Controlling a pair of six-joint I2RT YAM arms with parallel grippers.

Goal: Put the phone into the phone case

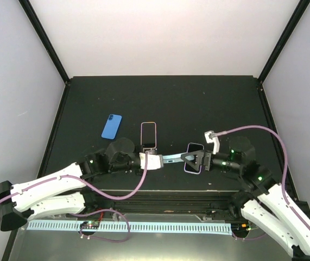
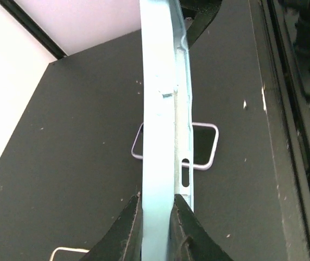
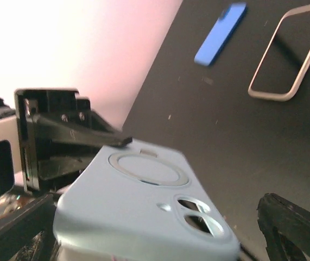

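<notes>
The case (image 1: 172,157) goes down in my left gripper next, turning flat. It gets released on the bare tabletop beside the lilac-rimmed dark phone, because that part is empty.
My left gripper (image 1: 155,161) is shut on one end of a light blue phone case (image 1: 172,157) and holds it edge-up above the table; in the left wrist view the fingers (image 2: 130,223) pinch the case (image 2: 163,109). The case's back, with its ring and camera holes, fills the right wrist view (image 3: 144,212). My right gripper (image 1: 193,158) is open at the case's other end, with its right finger (image 3: 290,228) clear of the case. A lilac-rimmed dark phone (image 1: 194,163) lies on the table below, also seen in the left wrist view (image 2: 206,147).
A second lilac-rimmed dark rectangle (image 1: 149,134) lies just beyond the left gripper and shows in the right wrist view (image 3: 288,54). A blue phone (image 1: 111,126) lies to its left on the black table (image 1: 198,103). The table's raised front rail (image 1: 160,196) runs close behind both grippers.
</notes>
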